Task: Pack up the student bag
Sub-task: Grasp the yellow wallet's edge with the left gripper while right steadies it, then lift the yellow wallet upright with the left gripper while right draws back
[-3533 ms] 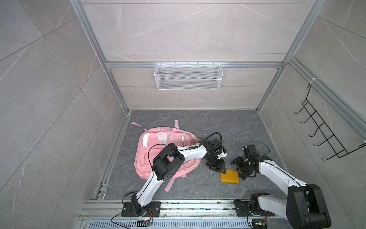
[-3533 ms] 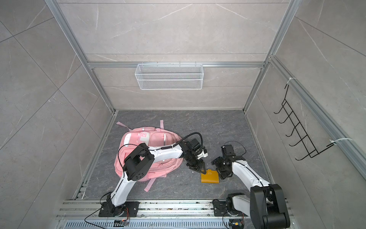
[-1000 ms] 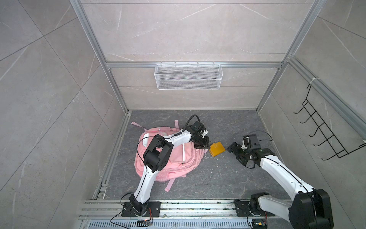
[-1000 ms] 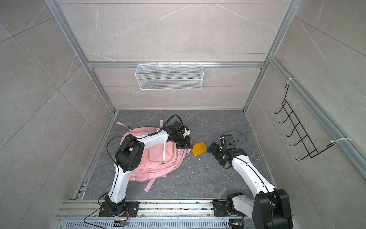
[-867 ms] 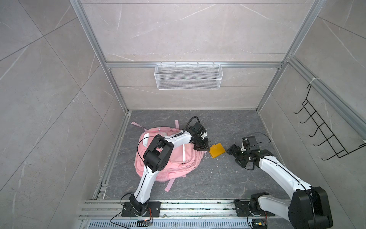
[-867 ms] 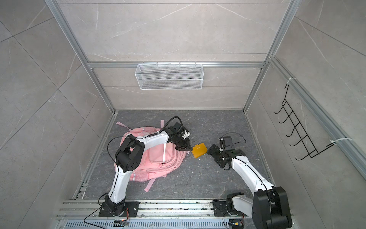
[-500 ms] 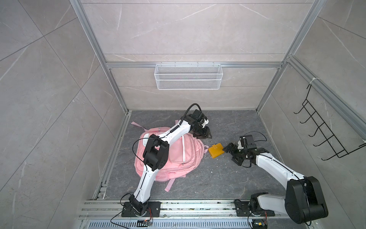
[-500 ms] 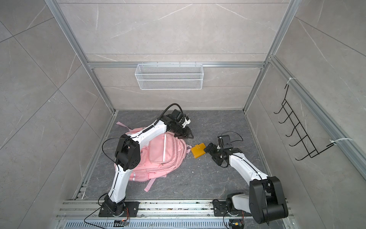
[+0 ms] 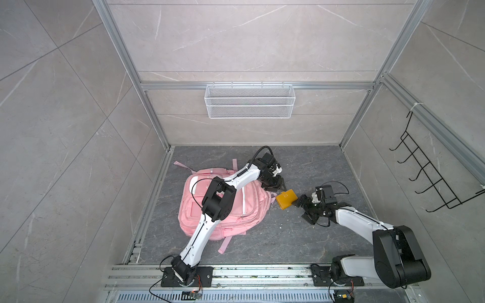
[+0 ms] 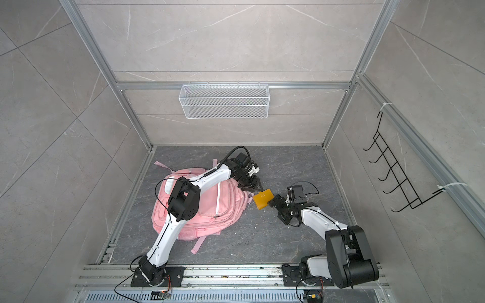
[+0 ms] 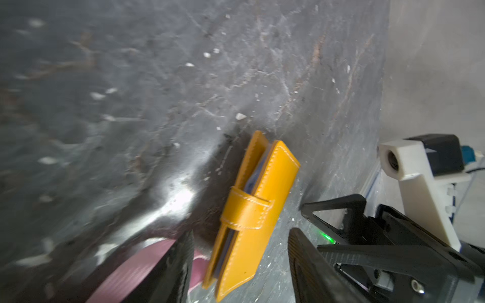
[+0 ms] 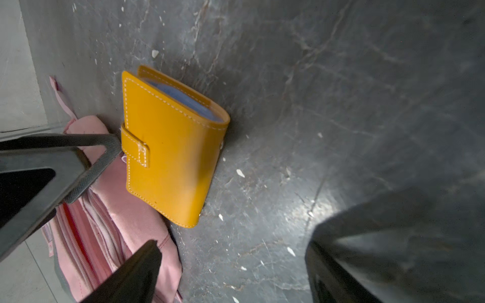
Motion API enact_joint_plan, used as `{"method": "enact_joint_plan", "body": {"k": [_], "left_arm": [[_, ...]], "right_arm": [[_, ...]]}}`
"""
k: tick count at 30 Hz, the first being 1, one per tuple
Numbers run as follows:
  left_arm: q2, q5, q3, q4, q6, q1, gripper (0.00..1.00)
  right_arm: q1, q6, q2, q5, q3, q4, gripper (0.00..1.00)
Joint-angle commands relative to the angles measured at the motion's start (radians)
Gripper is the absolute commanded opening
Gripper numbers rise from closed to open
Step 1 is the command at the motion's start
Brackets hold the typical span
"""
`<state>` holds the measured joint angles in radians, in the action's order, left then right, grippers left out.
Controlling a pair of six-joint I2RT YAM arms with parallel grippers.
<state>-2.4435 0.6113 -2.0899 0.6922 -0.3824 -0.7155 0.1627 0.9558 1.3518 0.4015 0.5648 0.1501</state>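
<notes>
The narrow edge of the yellow wallet faces my left gripper's spread fingers. My left gripper should slide in open toward the yellow wallet's strap clasp [image 9: 283, 194] [image 11: 247, 208], one finger along each cover of the wallet.
The student bag [image 9: 236, 217] [image 10: 210, 210], a pink backpack, lies flat on the grey floor under my left arm. A yellow wallet [image 9: 286, 200] [image 10: 263, 199] [image 11: 252, 210] [image 12: 170, 157] with a strap clasp lies at the bag's right edge, resting on the floor. My left gripper [image 9: 277, 185] [image 10: 253, 187] [image 11: 240, 236] hangs open just behind the wallet, a finger on each side of one end. My right gripper [image 9: 301, 210] [image 10: 278, 207] [image 12: 233, 249] is open, close to the wallet's right side, holding nothing.
A white wire basket [image 9: 249, 105] hangs on the back wall. A black hook rack [image 9: 430, 178] is on the right wall. Aluminium rails [image 9: 262, 272] with the arm bases run along the front. White specks dot the floor.
My left gripper opened and let go of the wallet beside the bag, pulled back, then came down over it again. My right gripper moved left, up to the wallet.
</notes>
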Motion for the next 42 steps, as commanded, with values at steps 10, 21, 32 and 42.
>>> {"method": "enact_joint_plan", "body": {"k": [10,21,32,42], "left_arm": [[-0.037,0.042,0.096,-0.062,-0.019,-0.054,0.51],[0.063,0.120,0.282,-0.300,-0.171,-0.082,0.38],[0.184,0.122,0.357,-0.362,-0.218,-0.081,0.45],[0.210,0.139,0.375,-0.415,-0.258,-0.075,0.17]], "right_arm": [[0.004,0.107,0.145,0.071,-0.088,-0.298,0.87],[-0.003,0.063,0.221,0.089,-0.089,-0.365,0.79],[-0.025,-0.007,0.209,0.105,-0.090,-0.333,0.75],[-0.058,-0.020,0.092,0.120,-0.127,-0.348,0.74]]}}
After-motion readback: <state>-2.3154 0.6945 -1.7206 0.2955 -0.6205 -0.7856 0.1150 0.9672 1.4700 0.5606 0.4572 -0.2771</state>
